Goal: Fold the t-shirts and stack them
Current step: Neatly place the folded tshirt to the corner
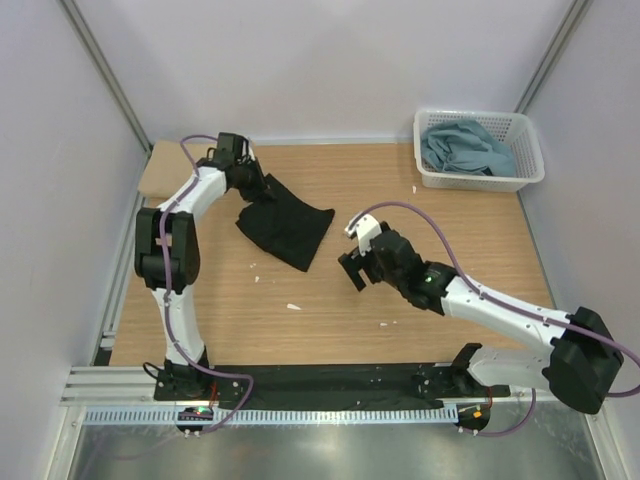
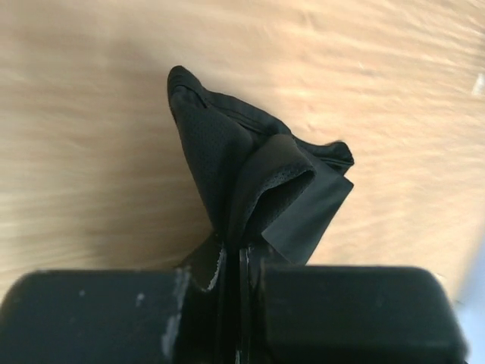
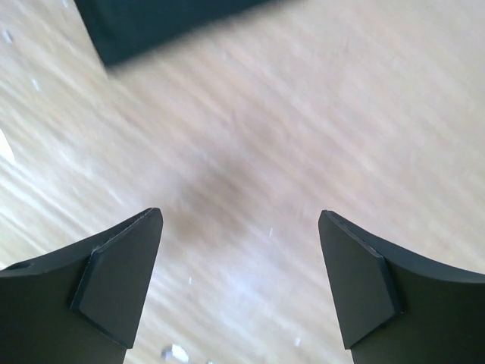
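Note:
I should next carry the black t-shirt (image 1: pixel 288 228) across onto the tan-beige t-shirt (image 1: pixel 152 175), which lies to the left of my left gripper in the top view, and let go.
A black t-shirt (image 1: pixel 288 228) lies folded and rumpled on the wooden table, left of centre. My left gripper (image 1: pixel 262 190) is shut on its far left edge. In the left wrist view the bunched black t-shirt (image 2: pixel 227 144) rises out of the closed left gripper (image 2: pixel 239 254). My right gripper (image 1: pixel 352 268) hovers to the right of the shirt, apart from it. It stands open, right gripper (image 3: pixel 241 250), over bare wood, with a corner of the black t-shirt (image 3: pixel 151 23) at the top. A dusty blue-grey t-shirt (image 1: pixel 465 148) sits crumpled in the basket. A tan-beige t-shirt (image 1: pixel 152 175) lies at the far left corner.
A white lattice basket (image 1: pixel 478 183) stands at the table's back right corner. Small white scraps (image 1: pixel 293 306) lie on the wood between the arms. Grey walls close in the table on the left, back and right.

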